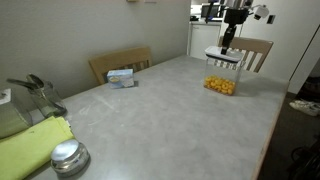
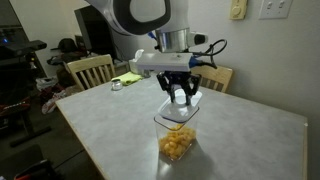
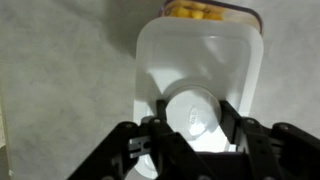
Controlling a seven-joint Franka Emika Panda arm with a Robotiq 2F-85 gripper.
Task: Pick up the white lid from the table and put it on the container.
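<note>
My gripper should next move down and toward the container's uncovered edge (image 3: 213,9) and level the tilted lid before releasing its round raised center, since yellow-orange contents show beyond.
My gripper (image 1: 229,42) is shut on the white lid (image 1: 224,56) and holds it directly over the clear container (image 1: 221,80) of yellow-orange contents, near the table's (image 1: 170,120) far corner. In an exterior view the gripper (image 2: 181,97) holds the lid (image 2: 181,108) slightly tilted at the container's (image 2: 176,142) open top. In the wrist view the fingers (image 3: 192,125) grip a round raised part of the lid (image 3: 200,60). The lid covers most of the container (image 3: 208,10), whose far edge shows beyond it. I cannot tell whether the lid touches the rim.
A small white-blue box (image 1: 121,77) lies near the far edge. A round shiny metal jar (image 1: 68,157) and a yellow-green cloth (image 1: 30,145) sit at the near corner. Wooden chairs (image 1: 120,62) (image 2: 90,70) stand around the table.
</note>
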